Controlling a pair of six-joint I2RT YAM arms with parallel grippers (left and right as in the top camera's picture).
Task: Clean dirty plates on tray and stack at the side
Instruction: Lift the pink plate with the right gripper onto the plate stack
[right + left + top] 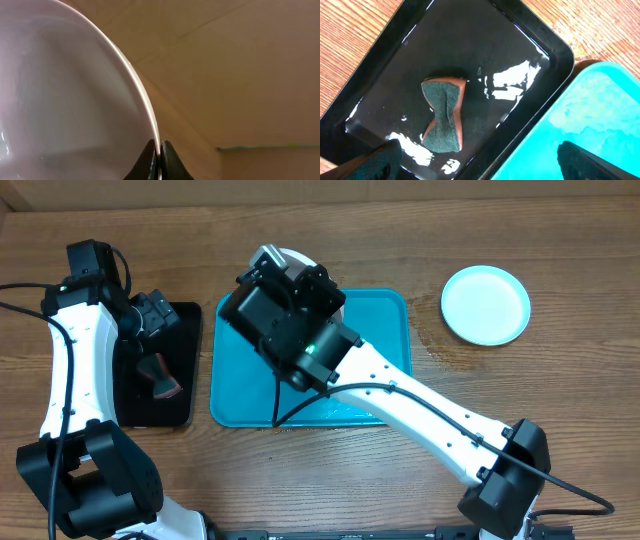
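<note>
The light blue plate (pixel 486 305) is to the right of my right gripper in the overhead view, so I should swing over it, make the tilted plate level, go down and let go.
My right gripper (pixel 278 272) is shut on the rim of the white plate (pixel 292 257) and holds it tilted in the air over the middle of the turquoise tray's far edge. In the right wrist view the fingers (pixel 160 156) pinch the plate's edge (pixel 65 100). The light blue plate (pixel 486 305) lies on the table at the far right. The yellow-green plate is out of view. My left gripper (pixel 158 338) is open and empty, just above the black tray (pixel 180 395).
A brown sponge with a dark green scouring face (pixel 443 121) lies in the wet black tray (pixel 470 45), just ahead of my left fingers (pixel 480 162). The turquoise tray (pixel 590 115) sits right beside the black one. My right arm crosses the turquoise tray.
</note>
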